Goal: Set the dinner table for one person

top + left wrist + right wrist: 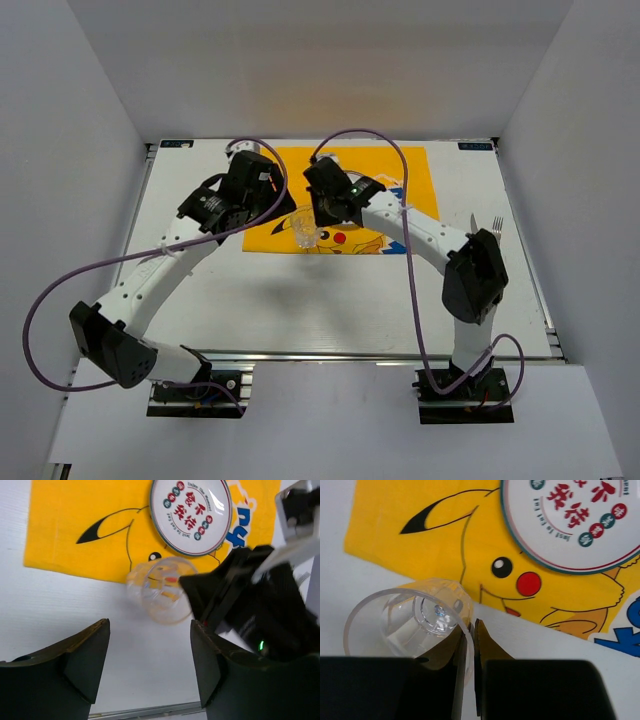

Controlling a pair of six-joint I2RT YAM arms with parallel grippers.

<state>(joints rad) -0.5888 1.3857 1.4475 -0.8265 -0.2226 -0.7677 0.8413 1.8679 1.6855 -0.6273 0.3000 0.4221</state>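
Observation:
My right gripper carries the cup point(305, 234) outward past the plate next and lowers it onto the mat's far corner beyond the blue lettering, since that corner lies empty.
A clear plastic cup point(305, 234) point(162, 590) point(410, 617) hangs tilted over the near edge of the yellow cartoon mat point(400, 170) on the dinner table point(330, 300). My right gripper point(474, 625) is shut on the cup's rim, one finger inside the wall and one outside. My left gripper point(150, 625) stands open just short of the cup, with only bare tabletop between its fingers. A round white plate point(190, 510) point(580, 520) with a teal rim and red lettering lies on the mat beyond the cup.
A fork point(497, 228) and a knife point(472, 222) lie on the table at the right, beside the right arm's elbow. The right arm's black wrist point(240, 595) sits close to the left gripper's right finger. A metal rail point(330, 354) runs along the near edge.

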